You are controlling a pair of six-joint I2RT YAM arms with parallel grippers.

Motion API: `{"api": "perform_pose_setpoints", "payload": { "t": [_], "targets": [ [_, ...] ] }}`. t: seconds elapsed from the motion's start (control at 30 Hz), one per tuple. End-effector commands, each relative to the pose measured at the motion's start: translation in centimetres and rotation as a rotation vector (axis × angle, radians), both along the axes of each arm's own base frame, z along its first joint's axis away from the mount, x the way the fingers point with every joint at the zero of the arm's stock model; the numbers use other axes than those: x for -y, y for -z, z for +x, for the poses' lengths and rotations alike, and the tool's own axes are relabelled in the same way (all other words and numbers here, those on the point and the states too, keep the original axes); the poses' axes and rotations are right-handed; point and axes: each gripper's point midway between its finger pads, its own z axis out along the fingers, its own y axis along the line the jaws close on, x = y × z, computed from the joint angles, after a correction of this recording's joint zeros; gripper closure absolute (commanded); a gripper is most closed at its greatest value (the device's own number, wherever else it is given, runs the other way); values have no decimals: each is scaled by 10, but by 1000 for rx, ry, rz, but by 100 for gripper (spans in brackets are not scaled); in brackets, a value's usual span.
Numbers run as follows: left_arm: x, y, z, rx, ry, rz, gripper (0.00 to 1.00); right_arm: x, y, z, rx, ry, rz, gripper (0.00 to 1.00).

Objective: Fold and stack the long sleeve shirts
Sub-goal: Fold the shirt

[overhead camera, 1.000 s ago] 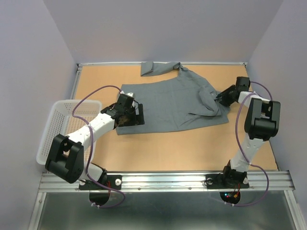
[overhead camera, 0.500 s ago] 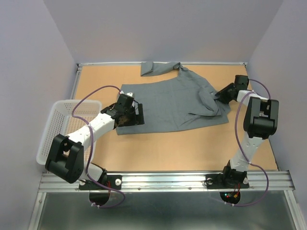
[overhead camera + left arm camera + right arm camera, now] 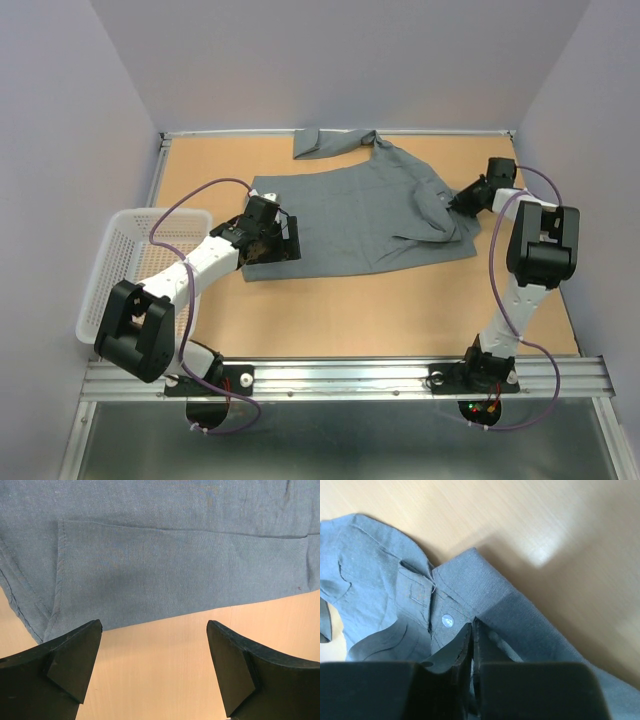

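Note:
I will next lift the shirt's outlying cuff with my right gripper, bring it across the shirt and let go, because the shirt's flat body (image 3: 320, 204) is to the left of my right gripper in the top view.
The grey long sleeve shirt (image 3: 350, 215) lies spread on the wooden table, with one sleeve (image 3: 325, 142) folded over at the back edge. My left gripper (image 3: 292, 240) is open and low over the shirt's left near hem. In the left wrist view its fingers straddle bare wood (image 3: 154, 630) just short of the hem (image 3: 175, 555). My right gripper (image 3: 458, 203) is at the shirt's right side, shut on the cuffed sleeve. In the right wrist view the shut jaws (image 3: 471, 625) pinch the cuff (image 3: 470, 580) next to a pale button (image 3: 447, 620).
A white mesh basket (image 3: 130, 215) stands at the table's left edge, beside the left arm. Walls close off the table at the back and both sides. A metal rail (image 3: 350, 375) runs along the near edge.
My right gripper has shifted slightly to the left and closed on the cuff. The left arm and the rest of the shirt have not moved.

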Motion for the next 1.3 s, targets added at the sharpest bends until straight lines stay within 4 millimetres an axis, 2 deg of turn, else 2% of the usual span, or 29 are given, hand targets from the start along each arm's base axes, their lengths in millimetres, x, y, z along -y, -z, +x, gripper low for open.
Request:
{"api": "perform_pose_setpoints", "payload": {
  "t": [0.0,0.1,0.2,0.33,0.47,0.5,0.53,0.63,0.67,0.73,0.77,0.93,1.0,1.03,1.17,1.27],
  "targets": [
    [-6,-15,6,64,-29,9,2,1,-71,28,188,-48,-74,97],
    [-7,-26,13,107,-31,9,2,-7,-120,35,296,-119,-122,100],
    [-5,-37,20,152,-24,5,2,-25,-164,38,400,-230,-188,99],
    [-3,-55,28,222,-13,-15,2,-62,-203,32,507,-418,-249,100],
    [0,-75,35,293,6,-30,2,-109,-226,16,582,-602,-281,99],
    [0,-82,37,311,7,-34,2,-114,-230,14,595,-629,-291,99],
    [0,-88,40,333,-1,-37,2,-137,-232,7,615,-700,-302,99],
    [1,-101,43,370,0,-52,2,-160,-235,-3,623,-777,-323,99],
    [1,-104,44,378,-4,-55,2,-174,-234,-8,626,-808,-318,99],
    [2,-108,44,389,-5,-63,2,-187,-233,-13,630,-841,-325,99],
    [3,-110,45,393,-6,-69,2,-200,-231,-17,630,-857,-326,99],
    [6,-115,45,390,-32,-108,2,-234,-234,-24,632,-870,-329,99],
    [7,-118,47,391,-42,-120,2,-254,-243,-26,651,-874,-324,99],
    [7,-120,48,391,-66,-130,2,-266,-239,-26,642,-876,-310,99],
    [-1,-119,51,376,-145,-135,3,-307,-250,-26,685,-867,-272,99],
    [-7,-115,53,364,-188,-144,3,-335,-245,-31,689,-867,-247,99]
  ]
}}
